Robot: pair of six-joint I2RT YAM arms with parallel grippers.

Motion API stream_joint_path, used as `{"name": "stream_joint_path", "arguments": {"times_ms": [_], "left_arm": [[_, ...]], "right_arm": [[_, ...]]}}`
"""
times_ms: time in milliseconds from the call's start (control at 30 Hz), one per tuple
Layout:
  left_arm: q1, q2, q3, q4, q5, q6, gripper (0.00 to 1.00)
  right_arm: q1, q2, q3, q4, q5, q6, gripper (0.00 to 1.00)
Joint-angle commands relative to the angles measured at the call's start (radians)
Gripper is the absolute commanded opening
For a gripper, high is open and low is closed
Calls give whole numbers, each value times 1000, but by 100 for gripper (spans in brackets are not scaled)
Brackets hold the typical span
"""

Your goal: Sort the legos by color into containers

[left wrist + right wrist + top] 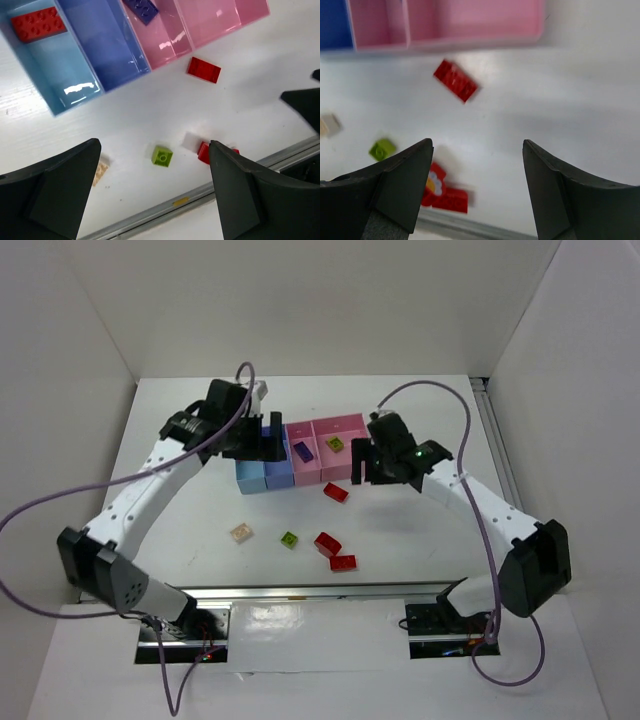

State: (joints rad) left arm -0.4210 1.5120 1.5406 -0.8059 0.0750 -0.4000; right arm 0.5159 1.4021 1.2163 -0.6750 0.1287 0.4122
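The red lego is by the wider pink bin (350,425). My right gripper will come down toward it next and turn onto the lego's near end.
The containers (252,480) stand in a joined row mid-table. My left gripper (262,445) hangs open and empty over their blue end. In its wrist view a red lego (38,23) lies in the light blue bin (70,75) and a purple lego (141,8) in the pink bin (167,42). A green lego (335,444) sits in the wider pink bin (350,425). My right gripper (362,465) is open and empty just in front of that bin, above a red lego (456,80). A cream lego (240,532), a green one (289,539) and two red ones (327,543) (343,562) lie loose nearer the arms.
White walls close the table on three sides. A metal rail (190,197) runs along the near edge, close to the loose red bricks. Purple cables (60,500) loop beside both arms.
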Motion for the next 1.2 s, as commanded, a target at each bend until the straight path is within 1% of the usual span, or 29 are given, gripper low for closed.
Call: {"name": "stream_joint_path", "arguments": {"times_ms": [0, 33, 67, 133, 167, 200, 233, 267, 333, 433, 467, 567, 667, 767, 867, 933, 1000, 1033, 1067, 1167], "left_arm": [[-7, -128, -100, 48, -43, -45, 100], [-7, -160, -178, 62, -64, -78, 100], [-7, -218, -213, 73, -79, -95, 100], [-7, -259, -281, 82, -89, -128, 100], [-7, -269, -290, 91, -99, -137, 100], [-7, -279, -290, 91, -109, -149, 100], [-7, -294, -303, 91, -109, -172, 100], [-7, -294, -312, 91, -142, -187, 100], [-16, -325, -324, 103, -167, -220, 100], [-16, -334, -335, 113, -211, -229, 99], [-16, -334, -335, 113, -211, -229, 99], [-16, -316, -326, 113, -211, -203, 99], [-16, -291, -315, 100, -253, -203, 96], [-7, -282, -315, 91, -262, -212, 95], [2, -282, -315, 114, -253, -191, 95], [2, -270, -315, 114, -253, -191, 95], [2, -260, -315, 125, -253, -201, 94], [2, -260, -315, 134, -242, -201, 94], [2, -260, -315, 134, -242, -201, 94], [2, -260, -315, 145, -224, -211, 93]], "right_arm": [[96, -51, -98, -8, -18, 27, 79], [117, -51, -124, 5, -18, 36, 81], [133, -35, -124, 15, -18, 36, 81], [170, 36, -104, 25, 6, 5, 83], [183, 66, -78, 25, 26, -4, 84], [202, 116, -67, 47, 46, -15, 84], [202, 133, -67, 75, 55, -60, 84], [202, 147, -67, 106, 46, -84, 84], [202, 170, -102, 222, 46, -148, 84], [176, 215, -145, 336, 23, -206, 87], [176, 215, -155, 360, 23, -245, 87], [176, 238, -181, 451, 2, -285, 88], [167, 300, -170, 462, -8, -308, 88], [167, 336, -170, 508, 2, -320, 88], [157, 371, -170, 520, 11, -345, 83], [148, 396, -137, 520, 0, -354, 80], [148, 416, -126, 520, -11, -354, 74], [148, 416, -117, 520, -11, -342, 70], [148, 416, -116, 520, -20, -331, 59], [148, 416, -116, 520, -49, -331, 51]]}}
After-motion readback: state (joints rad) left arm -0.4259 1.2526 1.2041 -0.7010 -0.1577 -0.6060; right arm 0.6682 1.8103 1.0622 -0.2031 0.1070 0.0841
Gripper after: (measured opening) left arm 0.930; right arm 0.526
